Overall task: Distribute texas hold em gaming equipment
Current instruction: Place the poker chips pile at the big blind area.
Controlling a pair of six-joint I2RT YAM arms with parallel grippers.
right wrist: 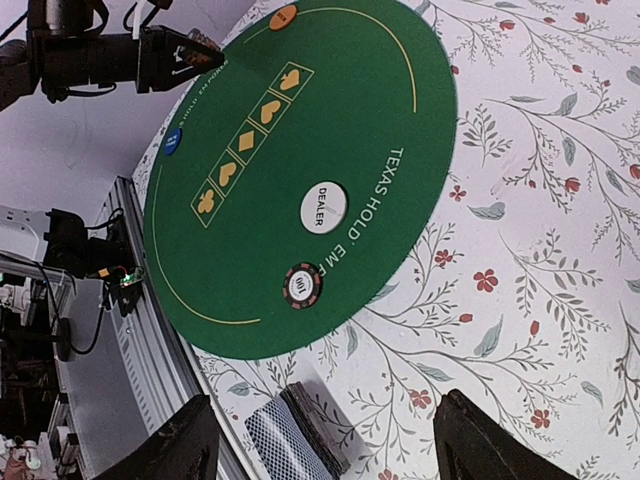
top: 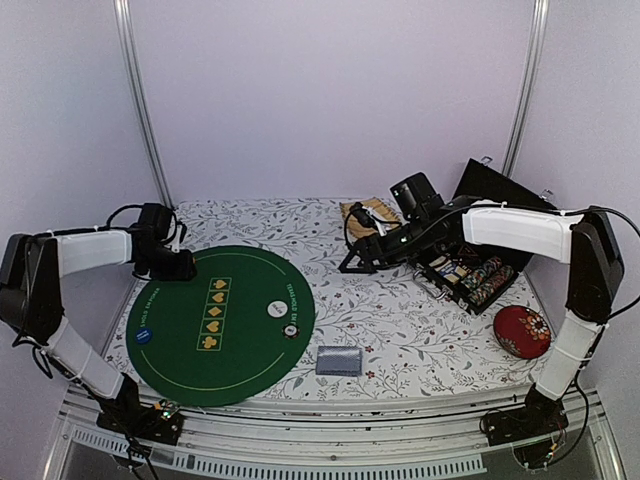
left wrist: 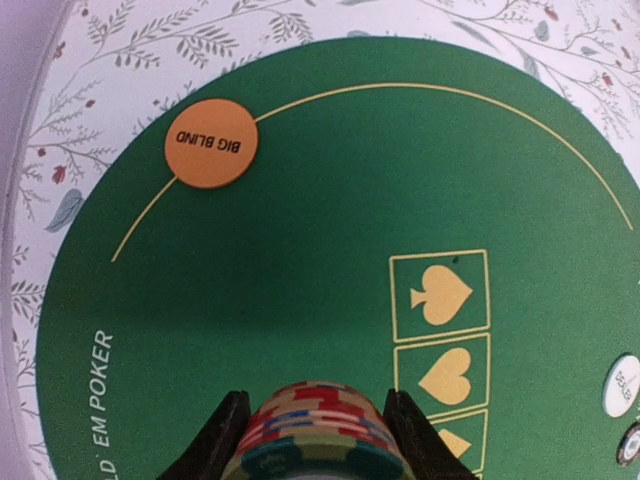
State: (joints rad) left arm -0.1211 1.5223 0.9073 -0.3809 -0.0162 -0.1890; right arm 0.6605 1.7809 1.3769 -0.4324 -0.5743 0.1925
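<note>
The spot beside the BIG BLIND token lies bare, so the left gripper should next carry the stack down and outward onto the mat [top: 225, 330] there and let it go.
A round green poker mat [top: 225, 330] lies left of centre. My left gripper [top: 186, 264] hangs over its far left edge and is shut on a stack of red, blue and teal chips [left wrist: 318, 432], held between both fingers. An orange BIG BLIND token [left wrist: 211, 143] lies on the mat ahead of it. A white dealer button [top: 277, 309], a black 100 chip [top: 290, 329] and a blue token [top: 144, 336] lie on the mat. A grey-blue-backed card deck [top: 338, 360] lies on the cloth beside the mat. My right gripper [right wrist: 325, 455] is open and empty above the cloth, right of the mat.
An open black case [top: 470, 275] with rows of chips stands at the right under my right arm. A round red cushion [top: 521, 330] lies in front of it. A tan woven tray [top: 365, 212] sits at the back. Metal rail [top: 330, 455] along the near edge.
</note>
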